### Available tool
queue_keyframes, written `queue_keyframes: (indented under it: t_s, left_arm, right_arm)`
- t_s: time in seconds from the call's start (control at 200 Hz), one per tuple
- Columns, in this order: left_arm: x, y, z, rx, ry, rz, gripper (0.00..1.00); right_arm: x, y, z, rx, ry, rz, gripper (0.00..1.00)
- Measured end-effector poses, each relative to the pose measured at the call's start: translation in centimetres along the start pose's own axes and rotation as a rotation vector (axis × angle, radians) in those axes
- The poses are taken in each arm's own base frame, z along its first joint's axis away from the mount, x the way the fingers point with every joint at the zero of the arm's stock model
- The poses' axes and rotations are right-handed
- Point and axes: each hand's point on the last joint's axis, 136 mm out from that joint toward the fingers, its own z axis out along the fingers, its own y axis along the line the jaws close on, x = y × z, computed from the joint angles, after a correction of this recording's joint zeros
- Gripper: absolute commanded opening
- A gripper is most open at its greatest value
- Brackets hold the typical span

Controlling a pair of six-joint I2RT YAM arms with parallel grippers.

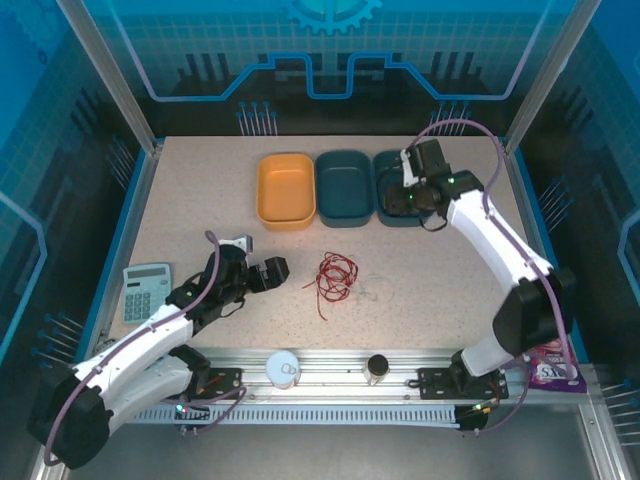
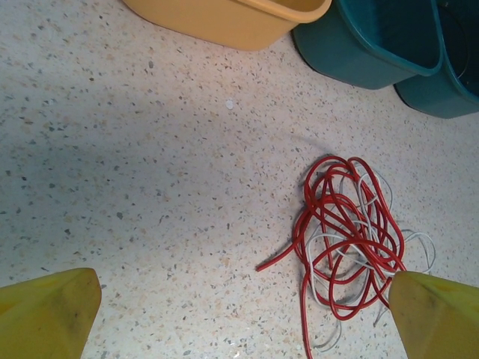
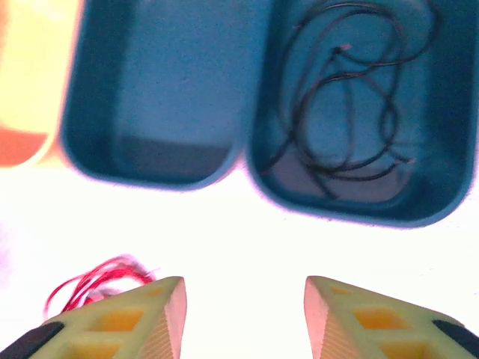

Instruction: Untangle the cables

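Next, my right gripper moves back from the black cable's bin and down onto the tangle's far side (image 1: 340, 262) (image 3: 121, 265). Red loops lie uppermost there, crossing over the white cable.
A red cable (image 1: 337, 275) lies in a loose tangle at the table's middle, with a pale white cable (image 1: 375, 290) mixed into it and trailing to its right. In the left wrist view the red cable (image 2: 348, 232) and the white cable (image 2: 419, 243) are interlaced, just ahead of my right-hand finger. My left gripper (image 1: 272, 272) (image 2: 243, 314) rests open to the left of the tangle, holding nothing. A black cable (image 3: 352, 112) lies coiled inside the right teal bin (image 3: 449, 112). My right gripper (image 1: 405, 185) (image 3: 243, 299) hovers open by that bin, nothing between its fingers.
An orange bin (image 1: 287, 190) and a middle teal bin (image 1: 345, 187) stand beside the right teal bin along the back. A calculator (image 1: 147, 290) lies at the left edge. A white cup (image 1: 283, 368), a small dark jar (image 1: 377, 367) and a purple packet (image 1: 555, 370) sit along the front rail.
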Motion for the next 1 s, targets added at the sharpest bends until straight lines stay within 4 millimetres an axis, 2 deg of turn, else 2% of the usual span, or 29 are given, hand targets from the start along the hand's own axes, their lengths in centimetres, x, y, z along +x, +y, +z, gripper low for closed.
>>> queue_keyframes:
  t_s: [0.13, 0.28, 0.415, 0.535, 0.73, 1.001]
  left_arm:
    - [0.6, -0.2, 0.9, 0.012, 0.035, -0.02, 0.99]
    - [1.1, -0.8, 1.8, 0.034, 0.079, -0.048, 0.99]
    - [1.2, -1.7, 2.7, 0.072, 0.102, -0.074, 0.99]
    - [1.4, -2.2, 3.3, 0.097, 0.123, -0.094, 0.99]
    - [1.4, -2.7, 3.8, 0.125, 0.13, -0.116, 0.99]
    - [1.4, -2.8, 3.7, 0.128, 0.129, -0.123, 0.99]
  right_arm:
    - [3.9, 3.3, -0.9, -0.056, 0.01, -0.053, 0.44]
    - [9.6, 5.6, 0.4, -0.081, 0.096, -0.089, 0.41]
    - [13.0, 6.9, 1.5, -0.097, 0.153, -0.091, 0.4]
    - [14.0, 8.2, 2.5, -0.115, 0.174, -0.096, 0.39]
    - [15.2, 9.9, 5.7, -0.103, 0.25, -0.126, 0.39]
    - [15.2, 12.4, 8.0, -0.115, 0.28, -0.169, 0.38]
